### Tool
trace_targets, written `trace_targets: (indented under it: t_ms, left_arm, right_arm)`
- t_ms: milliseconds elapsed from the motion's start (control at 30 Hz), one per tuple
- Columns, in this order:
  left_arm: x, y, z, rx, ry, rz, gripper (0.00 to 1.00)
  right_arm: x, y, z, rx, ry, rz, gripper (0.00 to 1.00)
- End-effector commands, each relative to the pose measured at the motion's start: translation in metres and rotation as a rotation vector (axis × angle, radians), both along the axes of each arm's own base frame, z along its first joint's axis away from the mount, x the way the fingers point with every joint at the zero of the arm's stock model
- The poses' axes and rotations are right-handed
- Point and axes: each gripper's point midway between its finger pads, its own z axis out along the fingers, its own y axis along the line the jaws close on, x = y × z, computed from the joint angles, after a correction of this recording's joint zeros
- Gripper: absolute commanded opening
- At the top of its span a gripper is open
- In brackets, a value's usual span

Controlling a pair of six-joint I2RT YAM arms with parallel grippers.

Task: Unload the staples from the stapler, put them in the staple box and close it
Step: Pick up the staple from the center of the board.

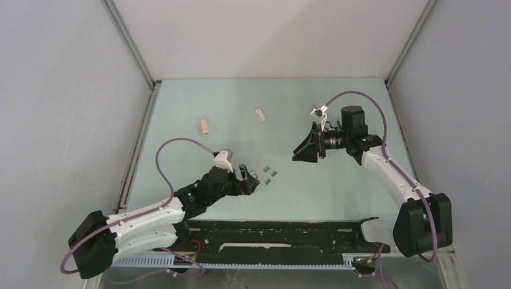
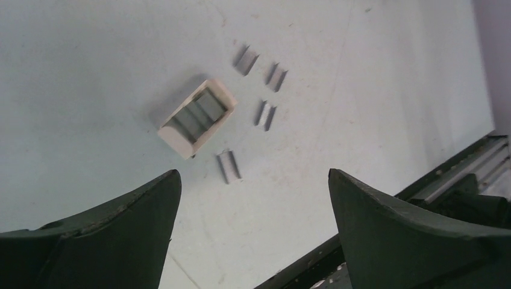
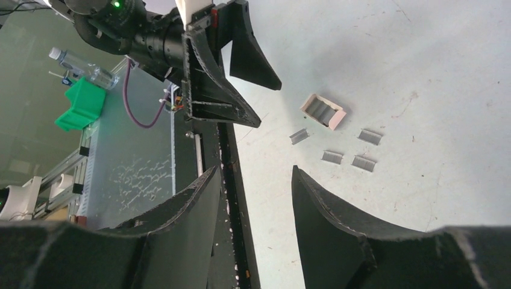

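Observation:
The loose staple nearest the black bar (image 2: pixel 229 167) is apart from the other staples, so my left gripper should next go down over it and close across its long sides.
A small cream box (image 2: pixel 196 117) lies on the pale table with grey metal showing inside it. Several staples (image 2: pixel 229 165), short grey strips, lie loose around it on the table. The same box (image 3: pixel 323 111) and staples (image 3: pixel 332 157) show in the right wrist view. My left gripper (image 2: pixel 253 174) hangs open just near of them, nothing between its fingers. From above, the left gripper (image 1: pixel 252 180) sits beside the staples (image 1: pixel 270 174). My right gripper (image 1: pixel 298 153) hovers to the right of them, open and empty, and shows as such in its own view (image 3: pixel 254 170).
A pink stapler (image 1: pixel 205 126) and a white stapler (image 1: pixel 260 114) lie farther back on the table. The right arm's cable ends at a white mount on its gripper. A black rail (image 1: pixel 283 232) runs along the near edge. Walls enclose the table on three sides.

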Motion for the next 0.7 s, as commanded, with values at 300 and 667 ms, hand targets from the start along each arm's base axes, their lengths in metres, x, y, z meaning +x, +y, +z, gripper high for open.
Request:
trace_targets:
  t_ms: [300,667]
  left_arm:
    - [0.005,-0.016,-0.021,0.252,0.086,0.051,0.91]
    - [0.008,-0.032,-0.031,0.294,0.134,0.056,0.8]
  right_arm:
    - [0.004,0.0,0.016,0.005,-0.088,0.002,0.56]
    - [0.004,-0.001,0.016,0.01,-0.083,0.004,0.56]
